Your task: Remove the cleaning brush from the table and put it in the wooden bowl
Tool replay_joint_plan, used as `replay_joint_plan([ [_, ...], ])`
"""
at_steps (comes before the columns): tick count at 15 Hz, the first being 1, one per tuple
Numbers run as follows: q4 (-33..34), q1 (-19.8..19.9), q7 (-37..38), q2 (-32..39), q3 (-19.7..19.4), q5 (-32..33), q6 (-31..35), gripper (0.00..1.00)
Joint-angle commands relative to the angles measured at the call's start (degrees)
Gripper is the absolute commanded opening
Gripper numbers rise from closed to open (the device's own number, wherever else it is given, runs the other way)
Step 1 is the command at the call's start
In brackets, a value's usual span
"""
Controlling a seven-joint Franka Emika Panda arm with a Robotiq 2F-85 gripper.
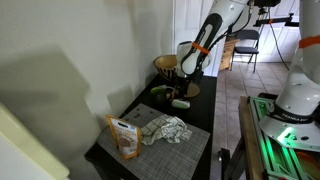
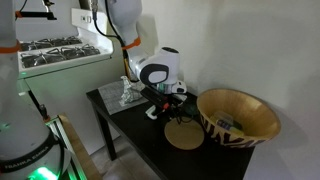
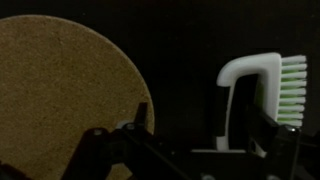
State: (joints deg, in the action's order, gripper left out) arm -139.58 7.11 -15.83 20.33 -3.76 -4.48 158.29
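Observation:
My gripper shifts toward the right in the wrist view next and closes on the brush's white handle [image 1: 181,103] [image 3: 228,104], since it lies off-center near the finger on that side.
The cleaning brush [image 3: 255,95] has a white handle and light green bristles and lies on the black table [image 3: 185,60]. In the wrist view it sits between my open gripper's [image 3: 210,135] fingers, close to the right finger. In both exterior views the gripper [image 1: 185,88] [image 2: 163,98] hovers low over the brush [image 1: 181,103] [image 2: 151,111]. The wooden bowl [image 2: 240,115] with the zigzag pattern stands at the table's end, beyond the gripper; it also shows in an exterior view [image 1: 165,65]. Nothing is held.
A flat round wooden disc [image 3: 60,90] [image 2: 183,135] lies beside the brush, between it and the bowl. A darker green item [image 1: 160,92] lies near the wall. A grey placemat [image 1: 185,145] carries a crumpled cloth [image 1: 165,129] and a snack bag [image 1: 124,137].

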Motion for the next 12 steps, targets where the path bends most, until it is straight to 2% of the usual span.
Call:
replay_joint_plan([
  [1, -0.43, -0.52, 3.28, 1.05, -0.33, 3.12, 1.42, 0.91],
  [3, -0.51, -0.65, 3.98, 1.38, -0.31, 3.86, 1.46, 0.84],
  [6, -0.68, -0.76, 4.51, 1.02, -0.31, 4.65, 1.5, 0.62],
  [8, -0.97, -0.94, 4.72, 0.36, -0.26, 5.08, 1.5, 0.67],
  [9, -1.17, -1.19, 5.02, -0.23, -0.42, 5.53, 1.37, 0.64],
  [12, -1.58, -2.56, 6.87, -1.36, -1.31, 7.83, 0.74, 0.68],
])
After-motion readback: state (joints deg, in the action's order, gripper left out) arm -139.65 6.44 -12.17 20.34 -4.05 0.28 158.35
